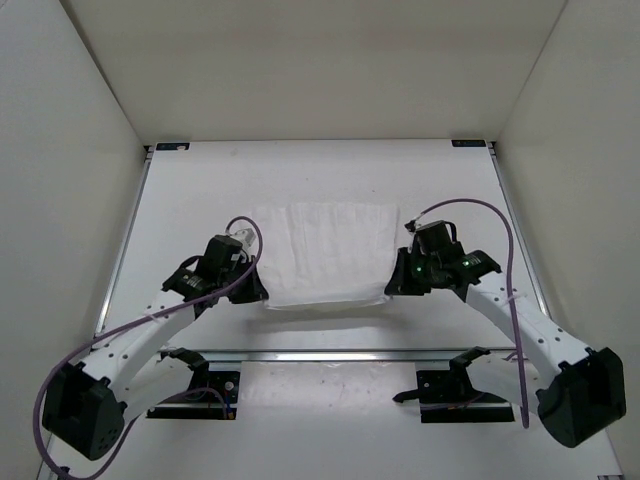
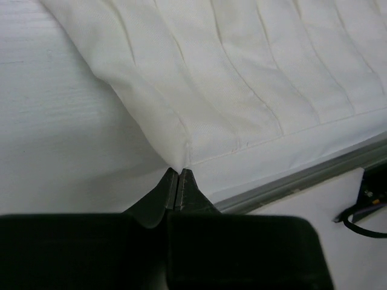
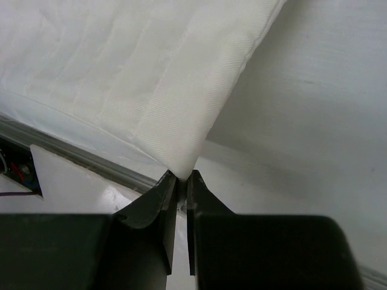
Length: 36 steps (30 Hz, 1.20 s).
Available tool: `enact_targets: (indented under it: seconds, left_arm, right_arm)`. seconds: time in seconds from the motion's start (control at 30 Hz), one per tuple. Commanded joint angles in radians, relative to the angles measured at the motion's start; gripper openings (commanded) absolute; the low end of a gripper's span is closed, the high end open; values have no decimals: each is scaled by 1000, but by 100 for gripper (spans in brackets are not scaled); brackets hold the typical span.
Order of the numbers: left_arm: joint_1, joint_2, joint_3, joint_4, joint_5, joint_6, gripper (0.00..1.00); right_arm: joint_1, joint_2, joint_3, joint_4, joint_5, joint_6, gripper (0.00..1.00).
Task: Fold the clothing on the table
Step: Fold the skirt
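The robot's left gripper should next move outward over the clothing to its far edge, which lies outward of the gripper, and let go there, with both near corners held.
The clothing (image 1: 328, 252) is a white creased piece of fabric in the middle of the table (image 1: 200, 190). Its near edge is lifted off the surface between the two arms. My left gripper (image 1: 262, 290) is shut on the near left corner, and the left wrist view shows the clothing (image 2: 242, 78) running up from the pinched tips of the left gripper (image 2: 180, 172). My right gripper (image 1: 392, 283) is shut on the near right corner; in its wrist view the clothing (image 3: 151, 78) narrows to a point between the tips of the right gripper (image 3: 182, 176).
A metal rail (image 1: 340, 353) crosses the near part of the table just in front of the lifted edge; it also shows as the rail (image 2: 302, 178) in the left wrist view. White walls enclose the back and both sides. Purple cables loop over both arms.
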Motion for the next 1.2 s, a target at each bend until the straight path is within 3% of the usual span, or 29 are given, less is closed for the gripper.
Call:
enact_targets:
  seconds: [0.0, 0.17, 0.43, 0.6, 0.8, 0.9, 0.97, 1.0, 1.07, 1.1, 1.17]
  left_arm:
    - [1, -71, 37, -170, -50, 15, 0]
    - [-20, -178, 35, -233, -10, -10, 0]
    - [-36, -338, -95, -233, 45, -93, 0]
    - [114, -282, 38, -195, 162, -29, 0]
    - [259, 22, 167, 76, 214, -50, 1]
    - [331, 233, 213, 247, 254, -106, 1]
    - [363, 379, 282, 345, 269, -131, 10]
    - [368, 460, 305, 364, 265, -154, 28]
    - [391, 574, 376, 493, 335, -177, 45]
    - [403, 631, 393, 517, 372, -218, 54]
    - [412, 673, 420, 572, 401, -248, 55]
  right_arm:
    - [-7, -88, 2, -168, 105, 5, 0]
    - [8, -185, -26, -265, 76, 15, 0]
    - [-11, -375, -159, -349, -36, 22, 0]
    - [-105, -331, -47, -324, -224, -48, 0]
    - [-276, 19, 134, -121, -304, -134, 0]
    - [-363, 322, 299, -14, -321, -125, 0]
    - [-401, 482, 429, 31, -338, -128, 0]
    - [-406, 574, 512, 58, -344, -120, 5]
    - [-415, 689, 632, 68, -339, -133, 32]
    - [-415, 735, 663, 74, -339, -143, 37]
    - [-412, 769, 733, 89, -342, -163, 48]
